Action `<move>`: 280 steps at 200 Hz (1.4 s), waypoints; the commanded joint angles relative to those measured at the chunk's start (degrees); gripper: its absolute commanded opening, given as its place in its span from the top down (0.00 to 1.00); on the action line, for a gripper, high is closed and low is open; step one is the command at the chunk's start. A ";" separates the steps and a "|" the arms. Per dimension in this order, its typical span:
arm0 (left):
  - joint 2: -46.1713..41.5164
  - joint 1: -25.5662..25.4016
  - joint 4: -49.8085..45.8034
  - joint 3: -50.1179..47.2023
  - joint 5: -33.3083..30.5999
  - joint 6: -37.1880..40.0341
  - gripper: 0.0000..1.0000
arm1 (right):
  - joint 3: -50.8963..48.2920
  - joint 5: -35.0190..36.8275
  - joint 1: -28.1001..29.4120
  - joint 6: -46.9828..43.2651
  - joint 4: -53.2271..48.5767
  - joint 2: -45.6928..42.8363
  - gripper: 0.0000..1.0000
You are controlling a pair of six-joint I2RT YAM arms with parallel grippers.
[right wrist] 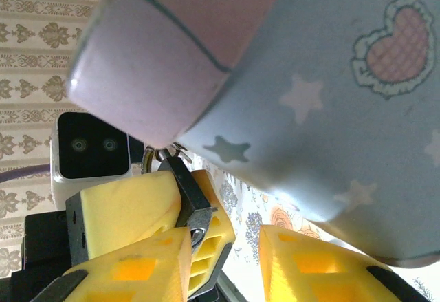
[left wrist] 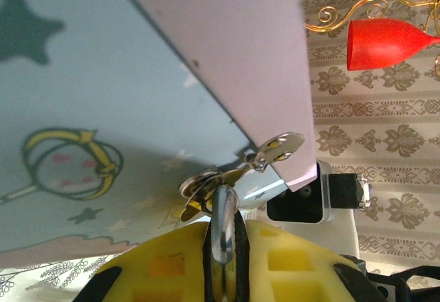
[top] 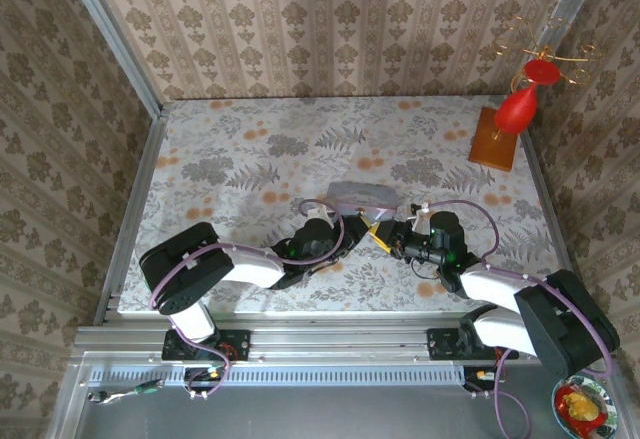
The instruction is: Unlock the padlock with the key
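My left gripper needs to lower the padlock (right wrist: 189,192) toward the tabletop at the tin's near side and open to release it, because the tin stands tipped up.
The pale blue tin (top: 362,197) with stars and a heart on it is tipped up at mid-table, its front edge lifted, with both grippers at its near side. The small black padlock (right wrist: 189,192) hangs from the tin's metal latch (left wrist: 276,147). My left gripper (left wrist: 223,230) is shut on the padlock, and a shiny metal edge of it shows between the yellow pads (left wrist: 165,261). In the right wrist view the same pads (right wrist: 127,202) clamp the black body. My right gripper (right wrist: 223,247) stands open just beside it, with nothing between its fingers. The key is hidden from me.
A red ornament on a gold wire stand (top: 522,104) with a wooden base stands at the far right corner. Patterned walls enclose the table on three sides. A metal rail (top: 320,339) runs along the near edge, and a small bowl (top: 585,404) sits beyond it at bottom right.
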 commanded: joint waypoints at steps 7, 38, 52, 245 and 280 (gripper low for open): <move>-2.15 0.38 1.73 -0.22 1.42 -0.17 1.00 | -0.89 1.50 -0.16 -0.91 0.80 -0.54 0.64; -2.32 0.99 0.46 -0.89 1.26 0.54 1.00 | -0.93 1.84 -0.23 -2.85 -3.25 -2.70 0.65; -3.15 2.84 -3.85 -0.70 2.33 2.98 1.00 | 0.15 2.75 -0.14 -6.89 -11.84 -5.84 0.66; 3.33 7.82 -17.20 3.04 7.18 19.58 0.99 | 17.50 32.89 10.71 -27.56 -50.43 4.41 0.76; 3.16 7.74 -16.08 1.75 7.87 19.84 0.92 | 19.45 34.02 11.83 -28.50 -51.29 7.74 0.75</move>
